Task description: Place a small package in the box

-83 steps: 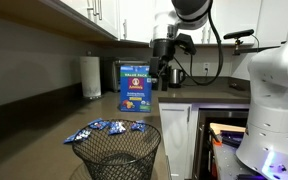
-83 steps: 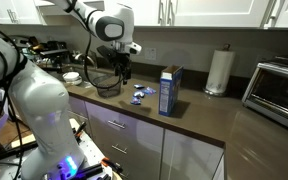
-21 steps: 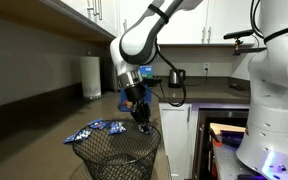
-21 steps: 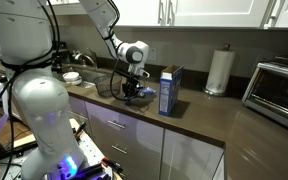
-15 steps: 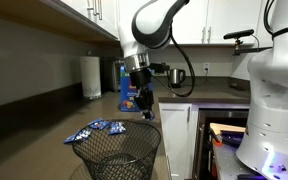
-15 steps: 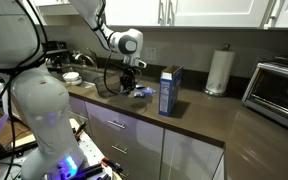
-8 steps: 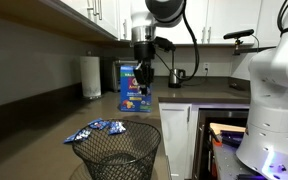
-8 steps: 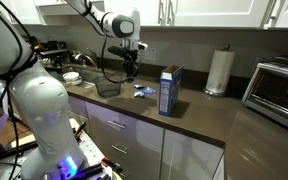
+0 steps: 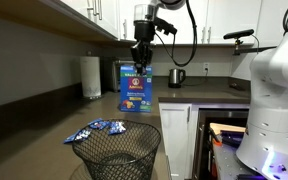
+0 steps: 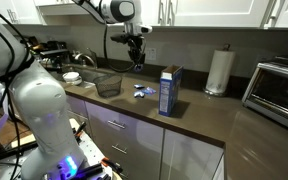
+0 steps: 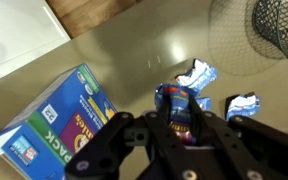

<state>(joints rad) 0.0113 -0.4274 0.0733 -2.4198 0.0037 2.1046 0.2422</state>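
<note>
The package is hanging short of the box, so my gripper should next move outward, still high, over the top of the box [image 10: 170, 90] and let go of the package.
My gripper [image 11: 176, 112] is shut on a small blue package [image 11: 173, 103], held high above the counter. In both exterior views the gripper [image 9: 142, 60] [image 10: 137, 62] hangs in the air with the pouch between its fingers. The box [image 9: 134, 87] [image 10: 170, 90], a tall blue carton, stands upright on the counter; in the wrist view the box [image 11: 54, 118] lies lower left of my jaws. More small blue packages [image 9: 104, 127] [image 10: 140, 91] [image 11: 199, 73] lie loose on the counter below.
A black wire-mesh basket [image 9: 116, 152] [image 10: 108, 85] [image 11: 281, 25] stands by the loose pouches. A paper towel roll [image 9: 90, 77] [image 10: 218, 71] stands against the wall. A kettle [image 9: 177, 76] sits farther back, a toaster oven [image 10: 280, 93] at the counter's end.
The gripper has risen from the pile of pouches with one package in its jaws and moved toward the carton.
</note>
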